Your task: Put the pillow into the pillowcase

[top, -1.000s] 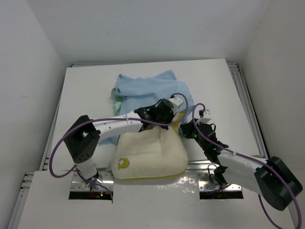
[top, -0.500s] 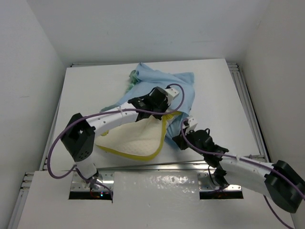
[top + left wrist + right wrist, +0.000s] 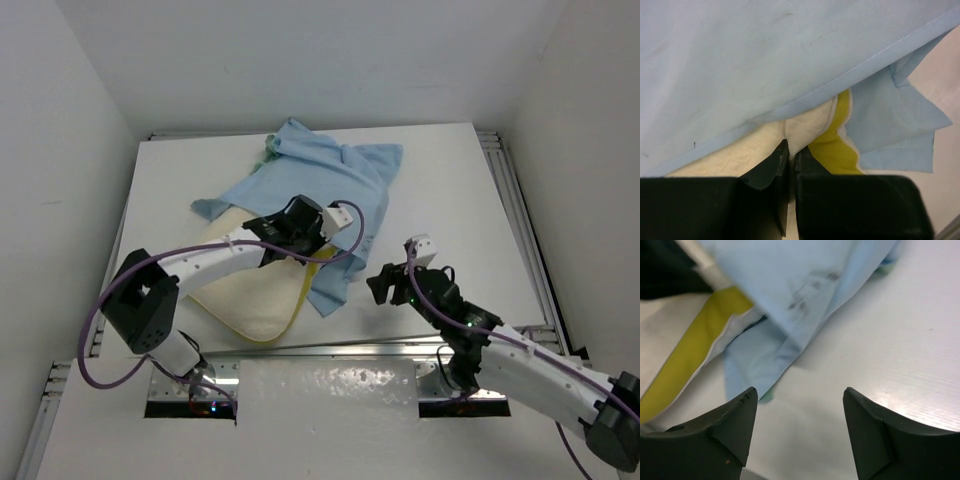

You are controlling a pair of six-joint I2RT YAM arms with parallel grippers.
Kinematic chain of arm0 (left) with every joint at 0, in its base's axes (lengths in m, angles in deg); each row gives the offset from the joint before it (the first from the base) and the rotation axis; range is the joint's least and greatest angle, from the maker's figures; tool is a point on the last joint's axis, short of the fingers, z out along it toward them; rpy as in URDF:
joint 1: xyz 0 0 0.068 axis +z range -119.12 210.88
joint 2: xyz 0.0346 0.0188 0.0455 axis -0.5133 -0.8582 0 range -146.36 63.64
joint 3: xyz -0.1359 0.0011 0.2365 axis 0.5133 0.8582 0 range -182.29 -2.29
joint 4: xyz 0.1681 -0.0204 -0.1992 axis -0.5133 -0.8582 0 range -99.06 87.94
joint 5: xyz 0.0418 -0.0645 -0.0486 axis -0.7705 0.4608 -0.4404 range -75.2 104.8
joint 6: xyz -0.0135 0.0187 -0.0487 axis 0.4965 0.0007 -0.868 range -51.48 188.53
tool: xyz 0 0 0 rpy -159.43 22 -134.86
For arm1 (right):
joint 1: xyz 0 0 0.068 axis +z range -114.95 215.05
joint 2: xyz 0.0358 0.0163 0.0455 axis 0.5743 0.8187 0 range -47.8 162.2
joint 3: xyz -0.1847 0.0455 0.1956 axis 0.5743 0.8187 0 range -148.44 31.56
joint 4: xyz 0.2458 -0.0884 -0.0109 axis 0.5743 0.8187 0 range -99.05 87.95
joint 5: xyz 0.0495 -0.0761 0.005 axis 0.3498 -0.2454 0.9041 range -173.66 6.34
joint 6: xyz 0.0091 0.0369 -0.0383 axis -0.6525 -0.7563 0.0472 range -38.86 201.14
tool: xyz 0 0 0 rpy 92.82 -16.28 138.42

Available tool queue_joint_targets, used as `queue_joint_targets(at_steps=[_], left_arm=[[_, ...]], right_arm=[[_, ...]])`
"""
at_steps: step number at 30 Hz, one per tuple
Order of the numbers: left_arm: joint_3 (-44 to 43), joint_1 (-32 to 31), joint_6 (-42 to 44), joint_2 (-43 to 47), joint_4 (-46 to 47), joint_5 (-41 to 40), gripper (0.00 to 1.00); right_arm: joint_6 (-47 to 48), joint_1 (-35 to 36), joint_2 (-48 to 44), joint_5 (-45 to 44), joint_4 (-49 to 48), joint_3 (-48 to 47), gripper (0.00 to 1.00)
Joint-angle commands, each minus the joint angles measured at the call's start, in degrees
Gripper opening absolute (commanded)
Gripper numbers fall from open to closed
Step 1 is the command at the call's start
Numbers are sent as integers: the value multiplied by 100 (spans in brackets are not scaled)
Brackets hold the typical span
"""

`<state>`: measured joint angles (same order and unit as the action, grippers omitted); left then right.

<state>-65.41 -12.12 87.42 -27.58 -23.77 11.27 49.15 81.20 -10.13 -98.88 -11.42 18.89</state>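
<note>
The pillowcase's upper hem corner (image 3: 360, 262) (image 3: 801, 344) lies outward and to the left in the top view. I will bring my open right gripper onto it, since the gripper's fingers have only bare table between them.
The light-blue pillowcase (image 3: 325, 175) lies crumpled over the far half of the table. It drapes over the cream pillow (image 3: 245, 295), whose yellow edge seam (image 3: 300, 295) shows at its right. My left gripper (image 3: 312, 250) sits at the pillowcase's hem. In the left wrist view that gripper (image 3: 790, 147) is shut on a pinch of the pillow (image 3: 810, 125), under the pillowcase (image 3: 765, 50). My right gripper (image 3: 383, 285) stands open to the right of the cloth. Its fingers (image 3: 800, 392) hold nothing, with bare table below and the pillowcase corner (image 3: 755, 365) and pillow seam (image 3: 690, 352) ahead.
The white table (image 3: 455, 190) is walled in on three sides. Metal rails run along its near edge (image 3: 340, 350) and its right edge (image 3: 525, 230). Purple cables loop over both arms.
The right gripper has opened and let go, and now stands apart from the cloth. The left gripper has dragged the pillow left, and the pillowcase now covers more of it.
</note>
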Motion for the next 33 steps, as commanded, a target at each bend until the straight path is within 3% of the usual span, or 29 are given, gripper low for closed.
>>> queue_joint_targets(at_steps=[1,5,9,14,15,16,18,20,21,24,26,31,33], left_arm=[[211,29,220,526,264,501,0],[141,3,150,465,370,564,0],[159,-6,167,509,493,520,0],[317,-94,255,596,510,529,2],[352,-120,255,614,484,537,8],[431,-190,238,640,467,555,25],[519,-252,246,667,353,652,39],[668,-393,211,702,265,704,51],[790,-497,194,702,273,722,57],[1019,-691,141,667,475,670,66],[1143,-709,45,606,773,469,72],[1573,-701,-316,298,1493,-672,70],[1609,-631,-403,141,1652,-929,50]], right_arm=[[102,-54,415,-922,-120,-385,68],[667,-115,1600,-535,-1604,-675,70],[834,-510,3110,18,-1784,-1211,68],[537,-537,3659,-7,-2846,-992,70],[466,-546,3738,-233,-3013,-1001,70],[474,-554,3939,-270,-3163,-1044,69],[535,-546,4186,-410,-3384,-1325,67],[483,-554,4529,-708,-3471,-1545,54],[457,-563,4739,-997,-3541,-1581,36],[387,-607,4969,-1228,-3464,-1713,2],[360,-607,4961,-1185,-3323,-1722,0],[579,-537,4601,-737,-2929,-1765,0],[886,-423,4320,-684,-2726,-1792,0]])
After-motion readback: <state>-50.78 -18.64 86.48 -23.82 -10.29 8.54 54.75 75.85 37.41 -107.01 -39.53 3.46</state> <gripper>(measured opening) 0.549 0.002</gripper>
